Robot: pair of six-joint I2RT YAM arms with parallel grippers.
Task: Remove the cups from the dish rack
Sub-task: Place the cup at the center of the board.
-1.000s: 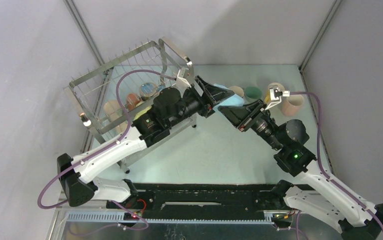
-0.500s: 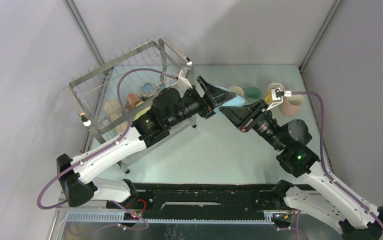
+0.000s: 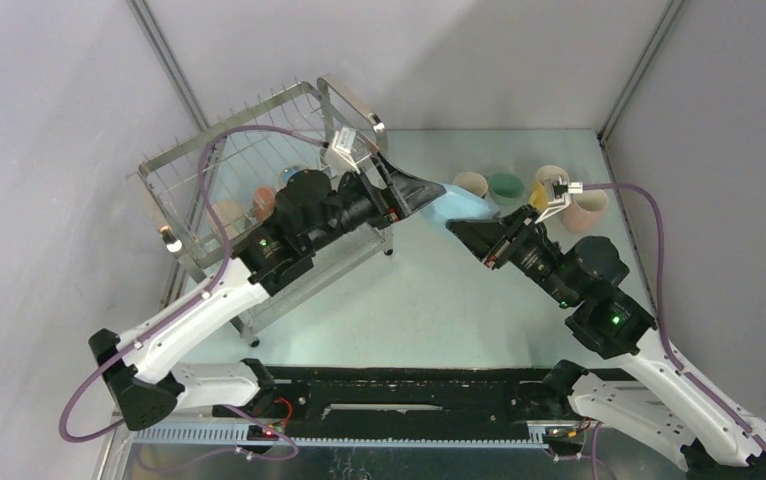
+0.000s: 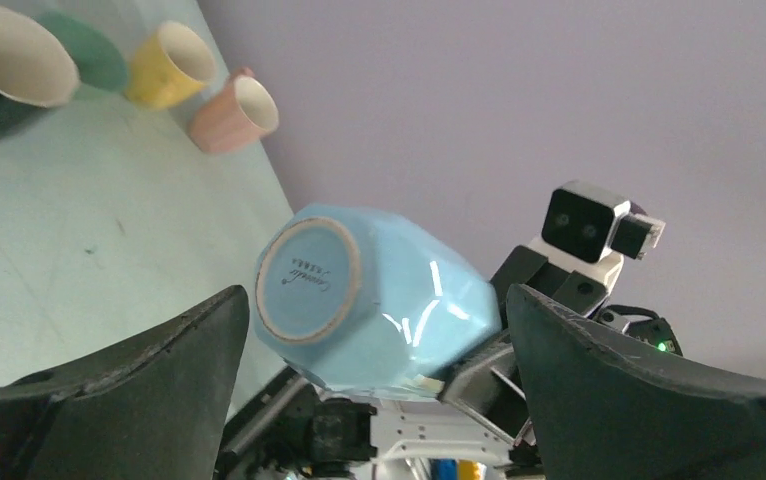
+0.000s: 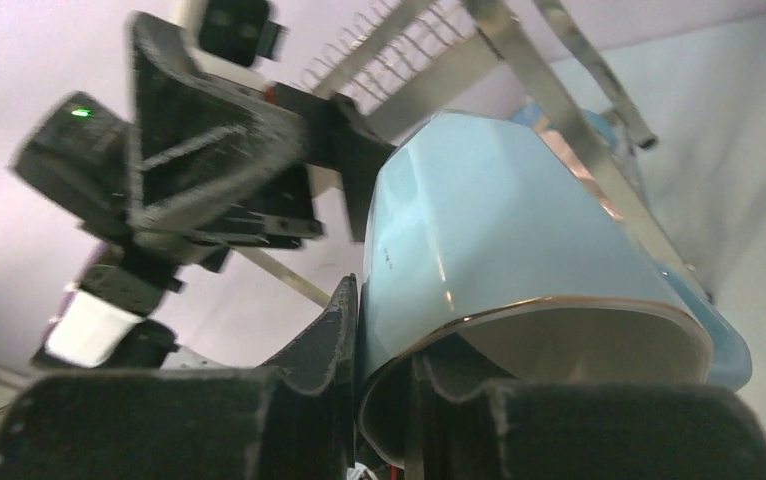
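Observation:
My right gripper should next turn the cup upright, lower it onto the tabletop beside the pink cup and release it, since other cups stand there.
A light blue cup (image 3: 465, 204) hangs above the table between the two arms. My right gripper (image 3: 474, 231) is shut on its rim, one finger inside and one outside the wall (image 5: 499, 240). My left gripper (image 3: 421, 190) is open; in the left wrist view its jaws stand wide on either side of the cup (image 4: 379, 300) without touching it. The dish rack (image 3: 209, 160) stands at the back left, with a beige cup (image 3: 227, 214), an orange-red cup (image 3: 264, 203) and another cup (image 3: 294, 178) in it, partly hidden by my left arm.
Several cups stand on the table at the back right: a black one with a cream inside (image 3: 472, 184), a green one (image 3: 506, 185), a yellow one (image 3: 544, 184) and a pink one (image 3: 587, 208). Grey walls close in on three sides.
My left gripper has let go of the light blue cup and drawn back left toward the rack. My right gripper has shut on the cup's rim and now holds it alone.

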